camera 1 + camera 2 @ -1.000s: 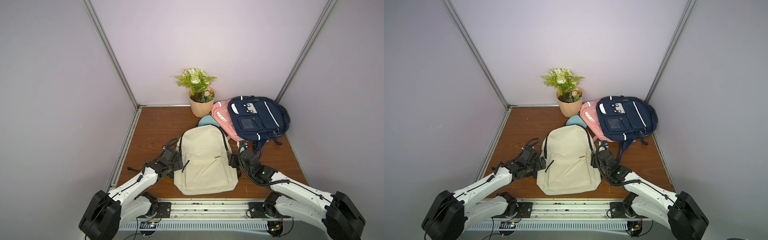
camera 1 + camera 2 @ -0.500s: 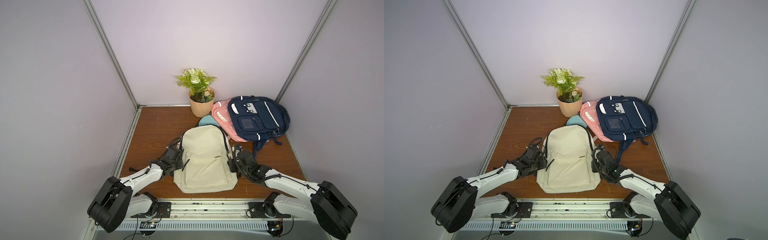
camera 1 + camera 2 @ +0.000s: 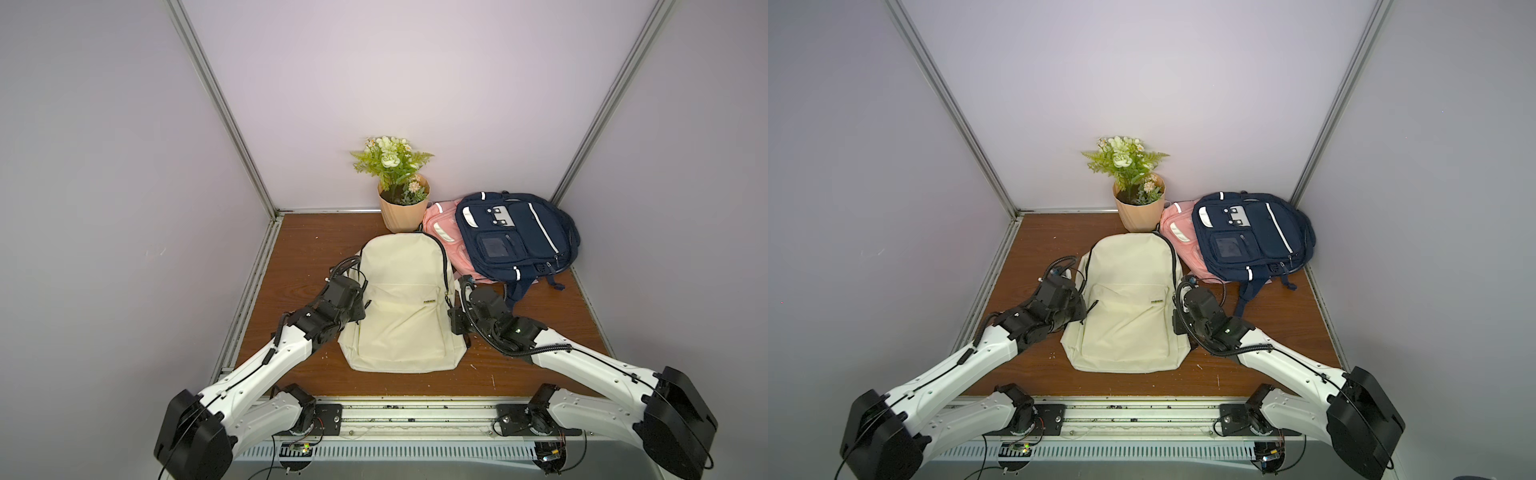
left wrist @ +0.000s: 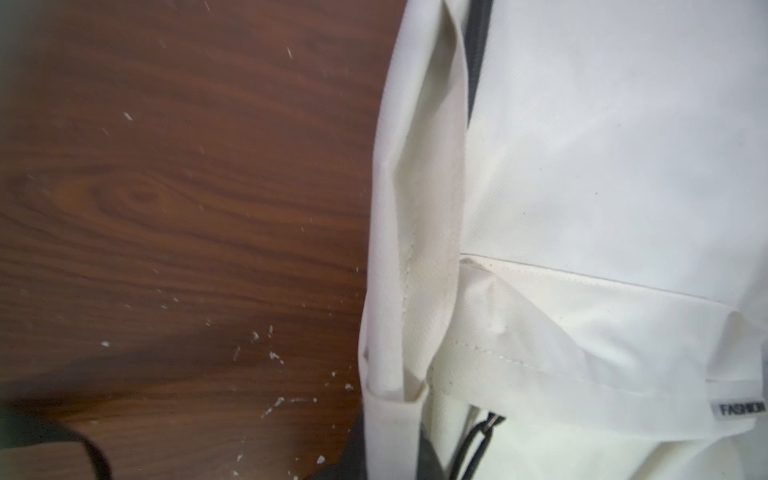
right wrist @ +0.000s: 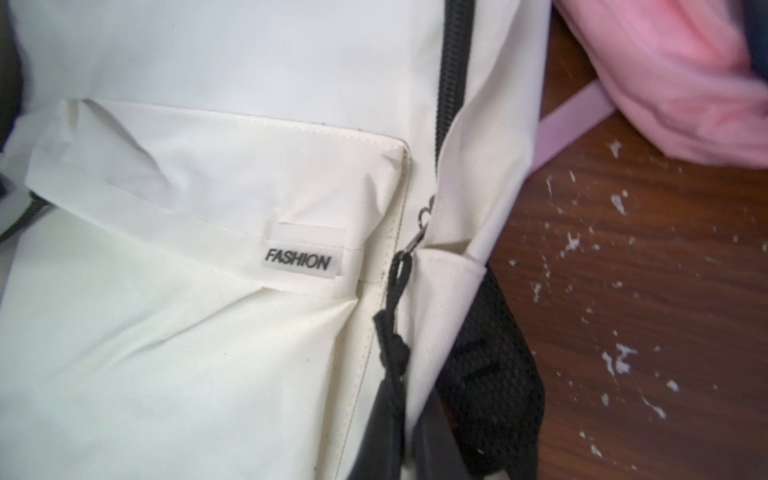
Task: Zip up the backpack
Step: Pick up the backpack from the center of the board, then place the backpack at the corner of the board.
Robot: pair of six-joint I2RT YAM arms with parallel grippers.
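Observation:
I need to lift the backpack's fold in my right gripper next and carry the backpack toward the bare wood beyond my left gripper. Then I need to lower it and let it go, because that spot is empty.
A cream backpack [image 3: 399,316] [image 3: 1125,320] is being lifted just off the wooden table, top end away from me. Its black main zipper [image 5: 453,62] runs round the top, and the slider with a black cord pull [image 5: 397,291] sits on the right side by the FASHION label [image 5: 299,261]. My left gripper [image 3: 360,309] [image 4: 392,449] is shut on the cream side fabric at the backpack's left edge. On the right edge, my right gripper [image 3: 451,316] [image 5: 411,436] is shut on a fold of cream fabric, with the cord pull lying against one finger [image 5: 388,415].
A potted plant [image 3: 401,208] stands at the back. A pink backpack [image 3: 442,232] and a navy backpack [image 3: 515,237] lie at the back right, close behind my right gripper. Grey walls enclose the table on three sides. White flecks dot the wood [image 5: 619,357].
Both grippers have gone from open to shut on the cream backpack's side edges, and both arms have shifted slightly inward against it. The backpack itself has been lifted a little and moved away from me, towards the plant.

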